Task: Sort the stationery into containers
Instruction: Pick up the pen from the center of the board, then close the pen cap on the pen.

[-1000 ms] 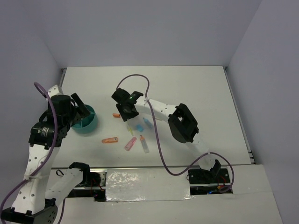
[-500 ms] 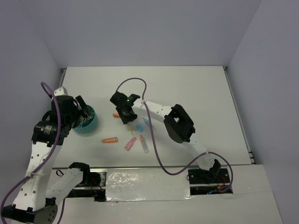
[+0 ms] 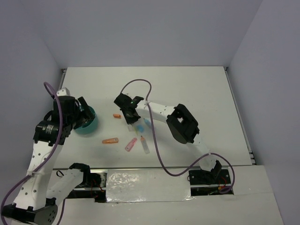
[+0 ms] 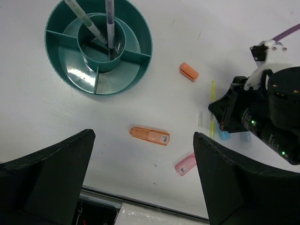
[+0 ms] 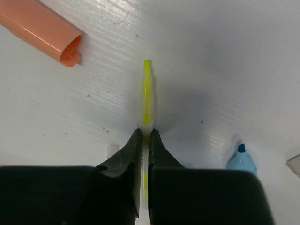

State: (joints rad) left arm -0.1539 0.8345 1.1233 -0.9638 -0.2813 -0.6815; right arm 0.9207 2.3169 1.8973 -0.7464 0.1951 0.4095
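Observation:
Next, my left gripper swings across to its right in the top view and down onto the clear cap [image 3: 130, 127] [image 4: 203, 119], which lies loose by the yellow pen.
The teal bowl [image 3: 90, 124] stands at the left; in the left wrist view [image 4: 75, 70] two thin grey pens [image 4: 109, 23] stand in its centre cup. My left gripper [image 3: 79, 112] hangs over the bowl's near-left side, open and empty [image 4: 143, 187]. My right gripper [image 3: 130, 121] is shut on a thin yellow pen [image 5: 146, 89] held just above the table, jaws [image 5: 146, 136] pinching its middle. An orange cap [image 5: 42, 30], an orange marker [image 4: 149, 135], a pink marker [image 4: 185, 163] and a light-blue marker [image 5: 241, 161] lie loose around it.
A white marker with an orange tip [image 3: 145, 145] lies beside the pink one [image 3: 131, 144]. The right arm's purple cable [image 3: 140, 84] loops above the items. Grey walls stand to the back, left and right.
My right gripper has shifted slightly right and down onto the yellow pen. My left gripper has moved a little to the right and down, towards the bowl.

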